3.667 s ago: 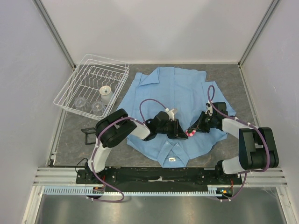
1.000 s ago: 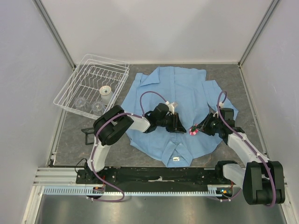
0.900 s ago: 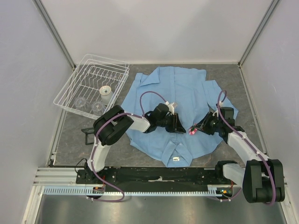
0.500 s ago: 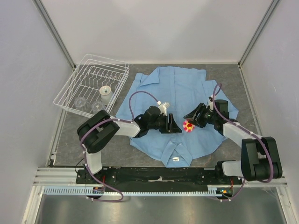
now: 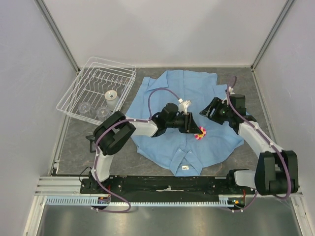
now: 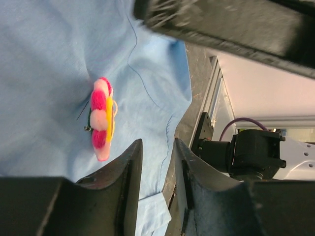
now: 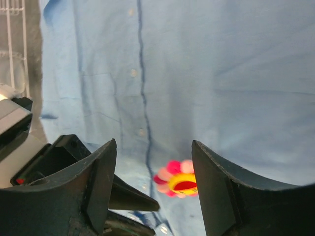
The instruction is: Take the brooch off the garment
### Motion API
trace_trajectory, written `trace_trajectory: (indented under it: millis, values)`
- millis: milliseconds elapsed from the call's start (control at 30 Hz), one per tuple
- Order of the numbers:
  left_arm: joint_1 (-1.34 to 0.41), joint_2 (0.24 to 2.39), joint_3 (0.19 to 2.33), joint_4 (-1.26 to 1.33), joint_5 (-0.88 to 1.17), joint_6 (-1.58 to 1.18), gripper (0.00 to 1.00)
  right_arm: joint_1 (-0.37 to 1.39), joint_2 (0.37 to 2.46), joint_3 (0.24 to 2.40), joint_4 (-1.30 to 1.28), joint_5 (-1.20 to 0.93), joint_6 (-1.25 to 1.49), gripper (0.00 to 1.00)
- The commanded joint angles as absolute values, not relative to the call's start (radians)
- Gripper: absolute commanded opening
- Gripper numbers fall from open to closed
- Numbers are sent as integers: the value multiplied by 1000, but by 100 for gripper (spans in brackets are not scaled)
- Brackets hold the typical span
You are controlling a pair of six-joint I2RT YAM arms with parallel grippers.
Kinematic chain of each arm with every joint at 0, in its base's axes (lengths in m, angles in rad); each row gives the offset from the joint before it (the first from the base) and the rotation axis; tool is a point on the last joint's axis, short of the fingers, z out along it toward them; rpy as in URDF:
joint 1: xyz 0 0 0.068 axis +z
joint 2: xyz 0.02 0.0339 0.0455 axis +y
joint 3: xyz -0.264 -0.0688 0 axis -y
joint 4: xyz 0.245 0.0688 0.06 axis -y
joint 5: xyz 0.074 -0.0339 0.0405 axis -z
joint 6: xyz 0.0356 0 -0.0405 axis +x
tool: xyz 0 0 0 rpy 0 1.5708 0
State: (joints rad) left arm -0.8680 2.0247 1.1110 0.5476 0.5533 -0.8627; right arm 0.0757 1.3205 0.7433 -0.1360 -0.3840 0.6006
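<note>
The petals facing away from the left gripper are uncovered, so the robot's right gripper needs to go back and down to the brooch (image 5: 200,133) next and close on that petal edge.
The garment (image 5: 187,105), a light blue button-up shirt, lies spread flat with its collar toward the arms. The brooch (image 5: 200,133), a pink-red flower with a yellow centre, rests on the shirt front near the button line; the cloth puckers under it (image 6: 102,119). My left gripper (image 5: 195,129) is raised above the shirt right beside the brooch, jaws a narrow gap apart (image 6: 156,145) with nothing between them. My right gripper (image 5: 204,112) hovers behind the brooch, wide open (image 7: 153,143) and empty, the brooch (image 7: 177,180) showing on the cloth beyond it.
A white wire dish rack (image 5: 78,96) stands at the back left with a small cup (image 5: 111,97) and clear glasses in it. A small black object (image 5: 92,142) lies on the grey table left of the shirt. Enclosure walls close in on three sides.
My right gripper opened off the brooch and drew back toward the far right. The left gripper slid right to the brooch's side, and its jaws widened, then narrowed.
</note>
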Motion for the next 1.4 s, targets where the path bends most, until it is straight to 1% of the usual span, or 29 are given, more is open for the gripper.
trace_trajectory:
  millis: [0,100,200,233,300,333,433,567,733,800,833,900,933,967,1067,1267,1300,1367]
  values:
    - [-865,2074,1176,551,589,-867,37,14,1221,677,-293,-279,485,70]
    - [-850,2117,1192,546,595,-868,36,5,1178,618,-285,-337,477,70]
    - [-830,2154,1215,543,612,-874,34,5,1180,583,-261,-357,480,68]
    - [-825,2160,1219,534,609,-870,34,5,1184,580,-253,-357,488,65]
    - [-824,2169,1239,520,600,-858,33,5,1209,568,-221,-365,500,61]
    - [-822,2177,1246,511,600,-847,33,5,1222,565,-209,-380,512,57]
    - [-810,2180,1244,495,584,-841,32,6,1267,549,-147,-412,523,52]
    - [-792,2175,1232,489,580,-833,31,6,1304,522,-45,-485,572,52]
    - [-790,2172,1220,489,586,-833,30,6,1344,515,-8,-515,591,53]
    - [-790,2157,1206,495,584,-833,30,3,1345,503,23,-529,609,51]
    - [-790,2149,1198,499,583,-833,30,6,1345,499,32,-535,615,44]
    - [-788,2116,1171,500,568,-824,32,5,1342,486,40,-538,626,38]
    - [-785,2103,1160,486,555,-816,34,5,1339,482,38,-540,629,34]
    - [-782,2089,1135,474,526,-810,43,5,1338,474,38,-541,630,33]
    - [-766,2056,1089,476,497,-799,48,5,1327,454,34,-537,637,30]
    - [-755,2075,1059,506,509,-822,45,6,1287,434,-3,-453,655,13]
    - [-755,2075,1052,512,509,-831,45,3,1258,434,-52,-439,655,10]
    - [-753,2079,1045,515,500,-831,45,5,1220,434,-84,-398,655,1]
